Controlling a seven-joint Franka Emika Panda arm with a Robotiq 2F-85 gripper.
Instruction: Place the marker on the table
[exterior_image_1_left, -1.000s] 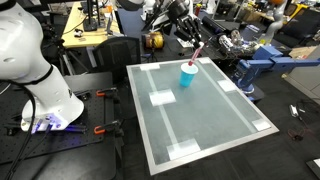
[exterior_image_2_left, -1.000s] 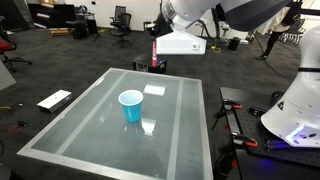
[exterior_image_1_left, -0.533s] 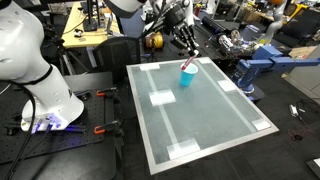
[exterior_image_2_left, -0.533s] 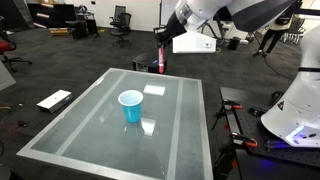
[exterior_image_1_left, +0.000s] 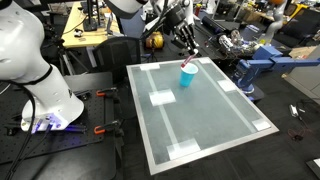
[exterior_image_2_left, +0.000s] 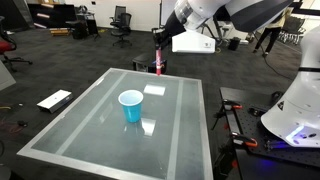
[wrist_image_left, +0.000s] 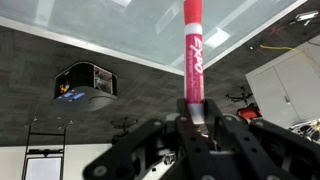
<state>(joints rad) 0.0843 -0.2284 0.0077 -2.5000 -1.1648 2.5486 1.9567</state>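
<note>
Next, my gripper tilts to point down over the bare spot beside the light-blue cup. It then goes down to release the marker, since that tabletop is clear.
My gripper (exterior_image_2_left: 158, 46) is shut on the marker (exterior_image_2_left: 159, 61), a pinkish-red stick with a whitish end, and holds it upright in the air above the far edge of the table (exterior_image_2_left: 180, 125). In the wrist view the marker (wrist_image_left: 192, 55) stands out from between the jaws (wrist_image_left: 193, 118), with the pale glossy table (wrist_image_left: 140, 30) beyond it. In an exterior view the gripper (exterior_image_1_left: 186, 44) holds the marker (exterior_image_1_left: 191, 57) above the light-blue cup (exterior_image_1_left: 187, 75). The cup (exterior_image_2_left: 130, 105) stands on the table (exterior_image_1_left: 200, 125).
White patches (exterior_image_2_left: 154, 89) of reflected light show on the table (exterior_image_1_left: 162, 98). The robot base (exterior_image_1_left: 45, 100) stands beside the table. A wooden workbench (exterior_image_1_left: 85, 35), office chairs and clutter fill the room behind. A flat board (exterior_image_2_left: 53, 99) lies on the floor.
Since a second ago the gripper has moved with the marker a little lower. It has hardly moved in the last half second.
</note>
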